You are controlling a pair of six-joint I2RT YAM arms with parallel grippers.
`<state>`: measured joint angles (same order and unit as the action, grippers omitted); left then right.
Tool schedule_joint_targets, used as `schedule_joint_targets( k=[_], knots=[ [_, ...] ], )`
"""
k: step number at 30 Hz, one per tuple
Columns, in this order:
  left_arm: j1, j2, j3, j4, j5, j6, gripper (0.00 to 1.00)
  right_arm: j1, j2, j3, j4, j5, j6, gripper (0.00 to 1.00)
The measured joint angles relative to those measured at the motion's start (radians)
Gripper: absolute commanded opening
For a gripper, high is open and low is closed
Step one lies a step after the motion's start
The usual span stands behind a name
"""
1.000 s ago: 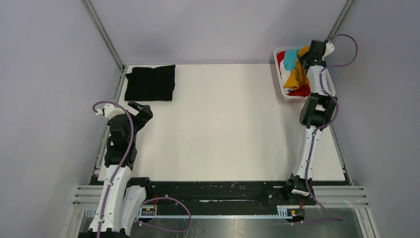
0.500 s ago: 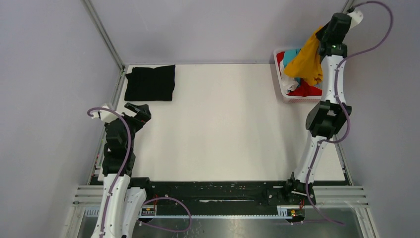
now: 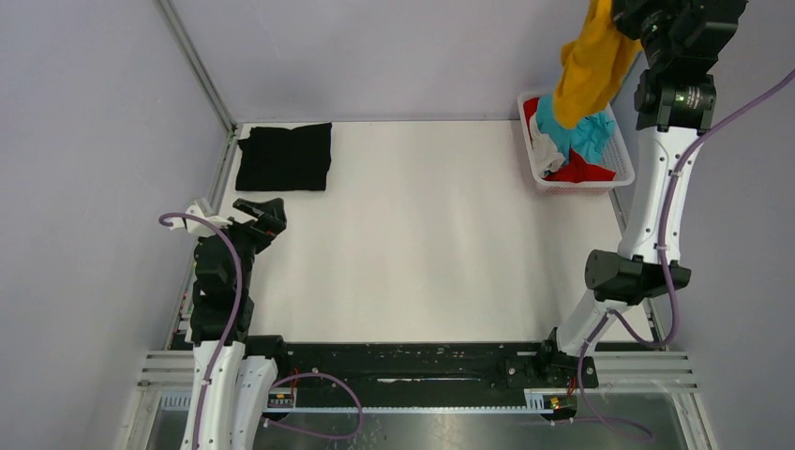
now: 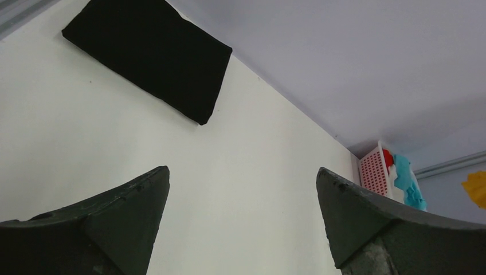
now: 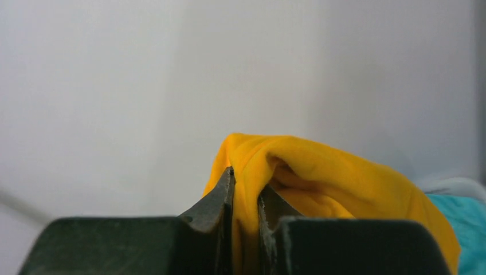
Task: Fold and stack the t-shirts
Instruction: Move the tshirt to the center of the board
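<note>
My right gripper swings away from the basket next, back and down over the empty middle of the white table, then releases the orange-yellow t-shirt (image 3: 589, 70).
My right gripper (image 3: 626, 9) is raised high above the basket, shut on the orange-yellow t-shirt (image 3: 589, 70), which hangs down from it; in the right wrist view the cloth (image 5: 321, 177) is pinched between the jaws (image 5: 246, 189). The teal t-shirt (image 3: 579, 134), red t-shirt (image 3: 583, 169) and a bit of the white t-shirt (image 3: 545, 156) lie in the basket. The black t-shirt (image 3: 285, 156) lies folded at the table's far left, also in the left wrist view (image 4: 149, 54). My left gripper (image 3: 261, 216) is open and empty near the table's left edge (image 4: 243, 195).
The white slotted basket (image 3: 619, 164) stands at the table's far right corner; it also shows in the left wrist view (image 4: 375, 172). Metal frame posts rise at the back corners. Grey walls enclose the white table (image 3: 431, 234).
My right arm has risen steeply, lifting the orange-yellow t-shirt out of the basket. My left gripper has drawn back a little toward the left edge.
</note>
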<state>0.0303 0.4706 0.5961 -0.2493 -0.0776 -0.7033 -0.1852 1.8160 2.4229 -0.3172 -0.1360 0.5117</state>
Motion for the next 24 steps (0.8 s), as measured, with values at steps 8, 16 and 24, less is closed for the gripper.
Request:
schedule_joint_targets(
  k=[8,16,24],
  knots=[
    [0.0,-0.005,0.02,-0.047,0.065,-0.027,0.99,0.348,-0.114,-0.002,-0.129,-0.255,-0.026,0.0],
    [0.0,-0.02,0.043,-0.119,0.093,-0.044,0.99,0.627,-0.201,-0.292,-0.187,-0.373,-0.125,0.1],
    [0.0,0.0,0.043,-0.154,0.136,-0.066,0.99,0.641,-0.36,-1.072,-0.075,-0.049,-0.193,0.99]
  ],
)
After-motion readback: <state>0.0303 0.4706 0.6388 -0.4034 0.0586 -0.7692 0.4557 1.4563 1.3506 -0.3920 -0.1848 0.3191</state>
